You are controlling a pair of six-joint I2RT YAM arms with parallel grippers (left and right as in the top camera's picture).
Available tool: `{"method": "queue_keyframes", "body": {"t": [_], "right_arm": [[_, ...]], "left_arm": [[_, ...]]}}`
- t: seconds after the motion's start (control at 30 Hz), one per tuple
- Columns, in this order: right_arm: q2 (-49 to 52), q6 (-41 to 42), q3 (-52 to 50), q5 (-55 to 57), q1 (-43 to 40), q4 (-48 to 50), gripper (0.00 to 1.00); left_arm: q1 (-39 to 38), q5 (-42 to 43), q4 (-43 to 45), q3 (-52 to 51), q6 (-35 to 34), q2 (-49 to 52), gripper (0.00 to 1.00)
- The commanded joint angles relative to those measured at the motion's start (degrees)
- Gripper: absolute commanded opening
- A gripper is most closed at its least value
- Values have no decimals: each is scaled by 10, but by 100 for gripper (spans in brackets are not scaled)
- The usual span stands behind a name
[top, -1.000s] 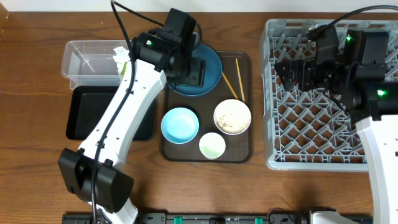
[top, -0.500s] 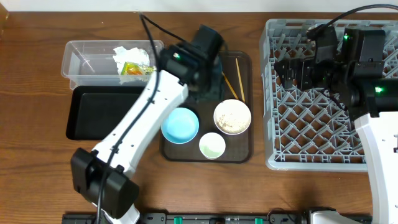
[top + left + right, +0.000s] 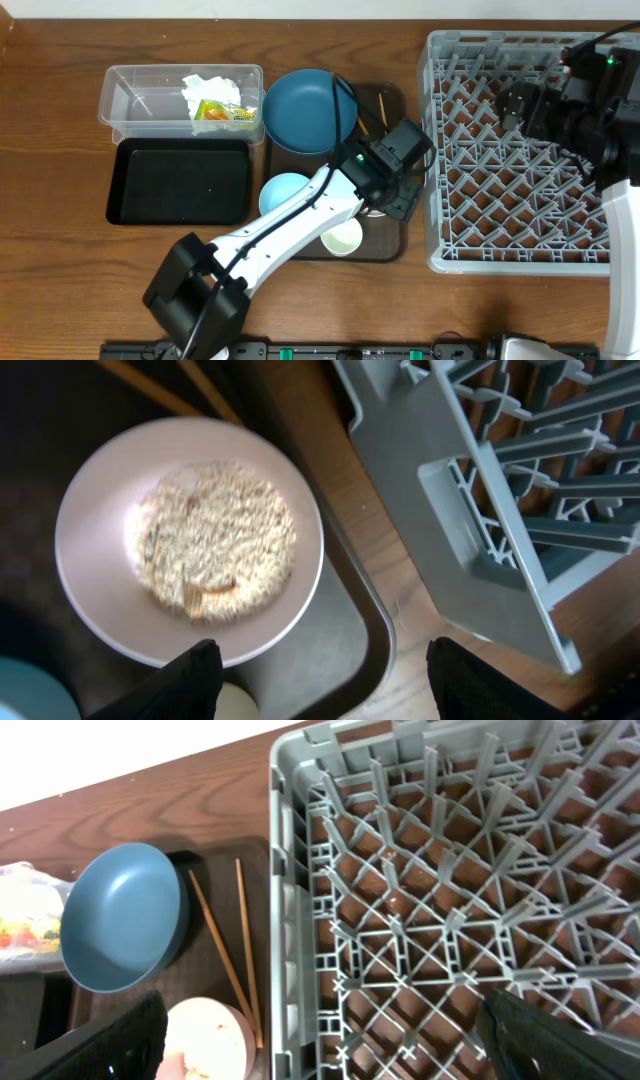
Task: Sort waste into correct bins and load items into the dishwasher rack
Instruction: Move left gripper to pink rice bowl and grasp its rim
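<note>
Rice grains fill the middle of the bowl, so my left gripper should lower its open fingers astride the pink bowl's near rim [image 3: 374,213] [image 3: 299,616] below it.
The clear tub [image 3: 130,95] holds crumpled tissue [image 3: 205,88] and the snack wrapper [image 3: 222,112]. The black tray [image 3: 180,180] lies in front of it. My left gripper [image 3: 395,190] is open and empty above the pink bowl [image 3: 190,545], which holds rice grains [image 3: 215,535]. The dark blue plate [image 3: 308,110], chopsticks [image 3: 372,118], light blue bowl [image 3: 280,190] and pale cup [image 3: 343,238] rest on the brown tray. My right gripper [image 3: 520,105] is open and empty over the grey rack [image 3: 520,220]. In the right wrist view its fingers [image 3: 320,1040] straddle the rack's left wall [image 3: 285,920].
The brown serving tray [image 3: 392,248] sits between the bins and the rack. In the left wrist view the rack's corner [image 3: 480,510] stands close to the tray's right rim [image 3: 375,650]. My left arm crosses over the light blue bowl.
My left arm has swung from over the dark blue plate to over the pink bowl at the tray's right, uncovering the plate. My right gripper has drawn back to the right over the rack.
</note>
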Motion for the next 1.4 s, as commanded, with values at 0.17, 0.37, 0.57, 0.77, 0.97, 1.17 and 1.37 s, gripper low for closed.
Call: {"method": "queue_keyframes", "body": {"t": [0.17,0.37,0.57,0.77,0.97,1.17,1.37], "right_arm": [[-2,8,10,-14,-2,-6,96],[-1,8,10,-14,-2,-8,95],[-1,8,10,-14,-2,-10,95],[-1,7,10,-14,-2,-15,96],[-2,7,10,-14,-2,-14,96],[-2,5,10,-14,-2,-14,96],[-2,1,10,-14,-2,-14,96]], "left_arm": [[-7,12,21,-2,71,76,65],[-26,11,36,-2,78,84,60],[-39,-68,36,-2,78,108,59],[-35,-68,37,-2,77,139,54],[-35,-68,42,-2,77,141,48],[-35,-68,42,-1,78,139,32],[-35,-68,42,9,78,137,24]]}}
